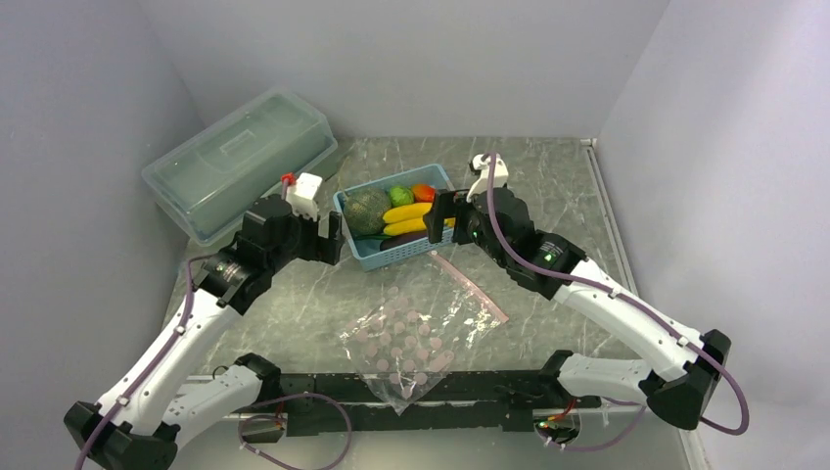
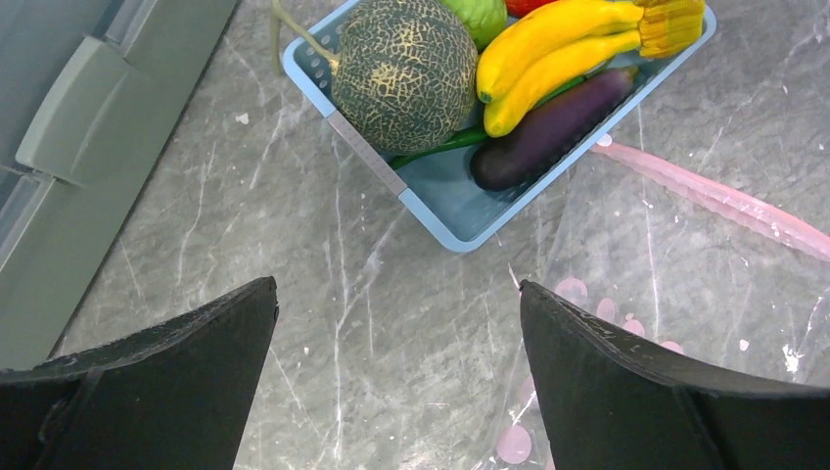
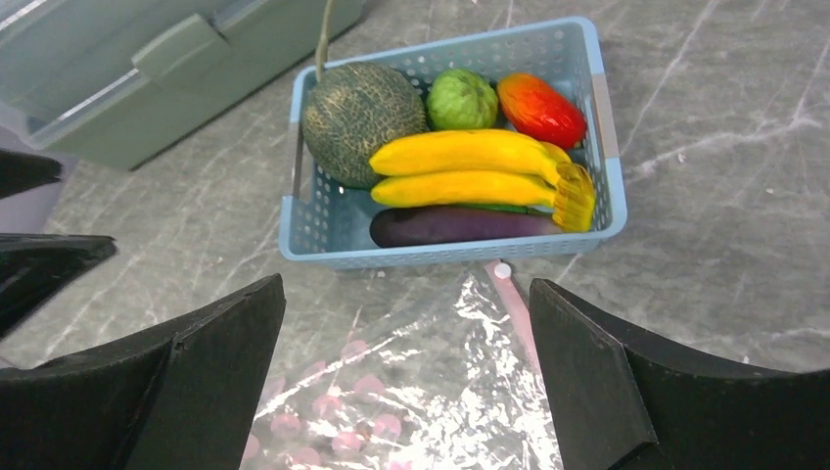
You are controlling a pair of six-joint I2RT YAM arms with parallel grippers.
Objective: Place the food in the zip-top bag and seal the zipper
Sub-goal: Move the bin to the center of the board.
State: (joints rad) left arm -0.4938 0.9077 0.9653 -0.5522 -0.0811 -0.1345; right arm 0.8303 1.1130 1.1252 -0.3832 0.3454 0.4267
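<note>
I should next turn my right gripper and lower it astride the basket's near rim by the eggplant [image 1: 419,243] [image 3: 460,225], which lies below it, because the basket crowds the zipper.
The food lies in a light-blue basket [image 1: 396,257]: a dull-green netted melon [image 1: 366,209], yellow bananas [image 1: 408,217], a small bright-green ball [image 3: 462,98], a red-orange piece [image 3: 540,110] and a purple eggplant [image 3: 460,225]. The clear zip-top bag [image 1: 416,338] with pink dots lies flat on the table in front of the basket. Its pink zipper [image 1: 470,286] runs along its right edge, with one end by the basket. My left gripper [image 1: 333,238] is open and empty, just left of the basket. My right gripper [image 1: 440,220] is open and empty at the basket's right end.
A large translucent lidded box [image 1: 240,162] stands at the back left, close to the left arm. Grey walls close in the table on the left, back and right. The arm bases and a black rail [image 1: 421,392] run along the near edge under the bag's lower corner.
</note>
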